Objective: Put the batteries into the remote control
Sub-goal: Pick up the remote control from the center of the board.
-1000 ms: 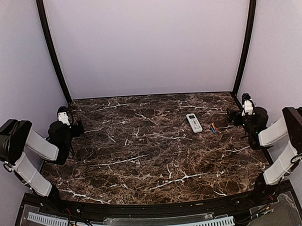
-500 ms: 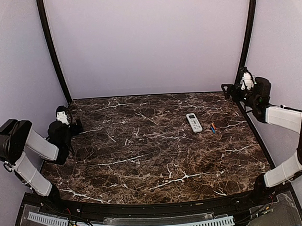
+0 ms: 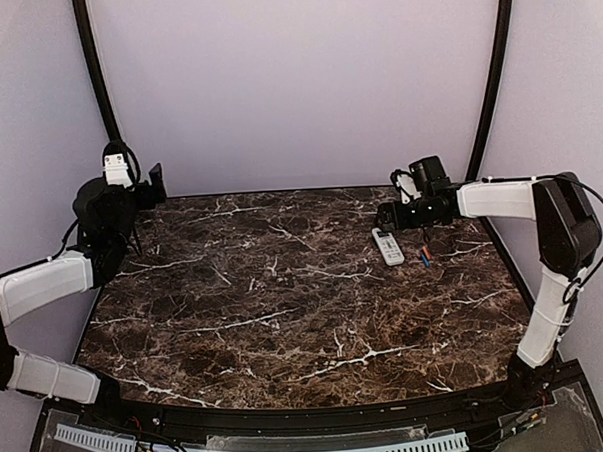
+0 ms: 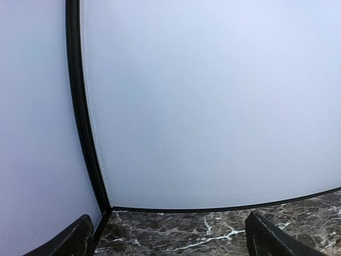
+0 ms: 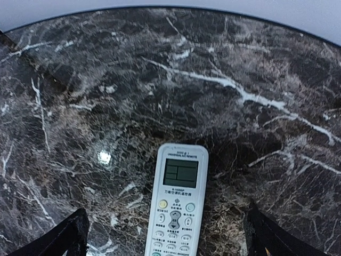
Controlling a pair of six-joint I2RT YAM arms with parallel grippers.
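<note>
Next, my right gripper lowers backward and closes across the width its fingers straddle, as the remote's buttoned part (image 3: 390,252) (image 5: 172,234) lies below and back from it.
The white remote control (image 3: 387,246) lies face up on the marble table (image 3: 285,307), right of centre. In the right wrist view the remote (image 5: 176,200) lies display end away from the camera. The two batteries (image 3: 423,255), one orange-red and one blue, lie side by side just right of the remote. My right gripper (image 3: 389,218) hovers above the remote's far end, open and empty (image 5: 165,213), its fingers (image 5: 61,237) straddling the remote's width. My left gripper (image 3: 156,183) is raised at the back left corner, open and empty (image 4: 170,237), and faces the back wall.
Pale walls enclose the table on three sides, with black corner posts at the back left (image 3: 101,95) and back right (image 3: 490,78). The right arm's forearm (image 3: 500,197) stretches over the table's back right part.
My right arm has swung from the right edge up and inward to hover over the remote. My left arm has risen and moved toward the back left corner.
</note>
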